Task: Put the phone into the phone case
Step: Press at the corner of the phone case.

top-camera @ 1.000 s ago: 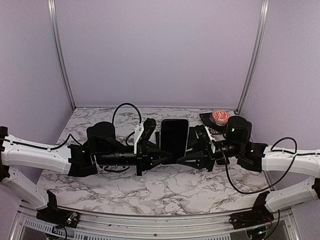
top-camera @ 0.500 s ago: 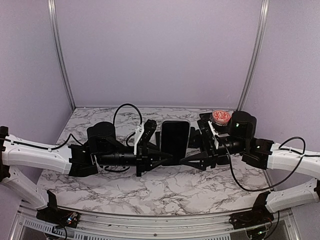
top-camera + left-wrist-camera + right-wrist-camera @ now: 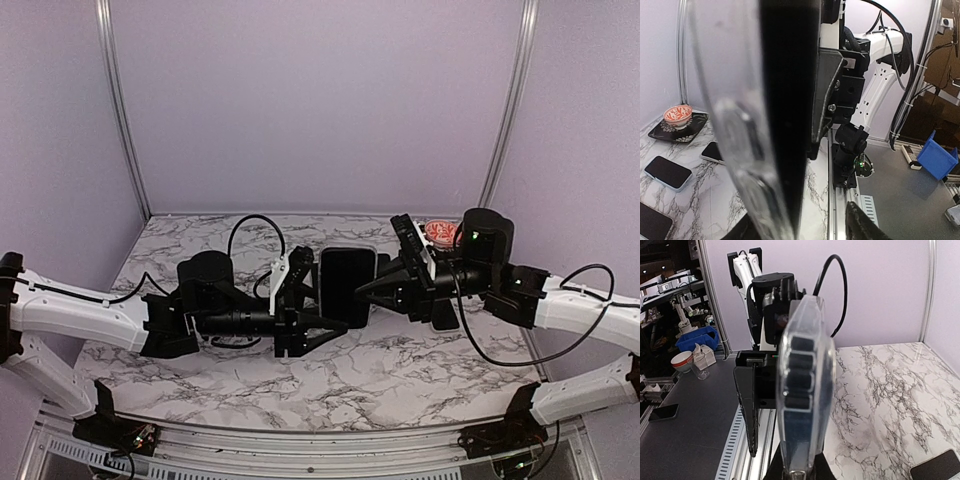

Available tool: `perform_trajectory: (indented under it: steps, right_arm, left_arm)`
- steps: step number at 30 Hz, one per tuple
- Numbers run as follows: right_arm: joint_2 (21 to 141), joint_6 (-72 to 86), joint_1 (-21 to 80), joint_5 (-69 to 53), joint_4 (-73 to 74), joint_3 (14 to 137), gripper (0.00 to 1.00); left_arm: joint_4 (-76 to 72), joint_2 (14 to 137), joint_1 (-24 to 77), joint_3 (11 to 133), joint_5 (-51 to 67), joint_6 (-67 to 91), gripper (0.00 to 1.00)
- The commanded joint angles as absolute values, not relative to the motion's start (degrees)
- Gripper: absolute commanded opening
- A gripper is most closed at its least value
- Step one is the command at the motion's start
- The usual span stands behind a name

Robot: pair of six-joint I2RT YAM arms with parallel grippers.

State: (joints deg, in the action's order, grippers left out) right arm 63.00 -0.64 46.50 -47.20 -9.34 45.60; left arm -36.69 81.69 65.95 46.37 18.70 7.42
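Observation:
The phone and case [image 3: 323, 262] should go down onto the bare marble next, because that clear tabletop is below my right gripper. I need to tilt my right gripper down, lower them and let them go there.
The black phone [image 3: 346, 285] sits against a clear case [image 3: 323, 262] and is held off the table between both arms. In the left wrist view the phone [image 3: 785, 100] shows edge on with the clear case [image 3: 730, 130] to its left. My left gripper [image 3: 322, 303] is open, its jaws spread on either side of the phone's left edge without touching it. My right gripper [image 3: 368, 290] is shut on the case's right edge. In the right wrist view the case [image 3: 805, 390] stands edge on in my right gripper [image 3: 800, 472]. I cannot tell whether the phone is fully seated.
A red-patterned bowl [image 3: 440, 233] on a black saucer stands at the back right and also shows in the left wrist view [image 3: 678, 114]. Several spare phones [image 3: 667, 171] lie on the marble table [image 3: 400, 370] near it, one under the right arm [image 3: 445, 315].
My right gripper has risen and closed higher on the cased phone's right edge. My left gripper's jaws have spread apart and its arm has shifted slightly right.

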Motion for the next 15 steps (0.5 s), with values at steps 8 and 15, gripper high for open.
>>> perform_trajectory:
  steps: [8,15]
  right_arm:
    - [63.2,7.9,44.7,-48.7,-12.5,47.9,0.00]
    - [63.2,21.2,37.5,-37.8,-4.9,46.1,0.00]
  left_arm:
    - [-41.7,82.6,66.1,44.3,15.7,11.5,0.00]
    - [-29.3,77.6,63.8,39.6,-15.5,21.6,0.99]
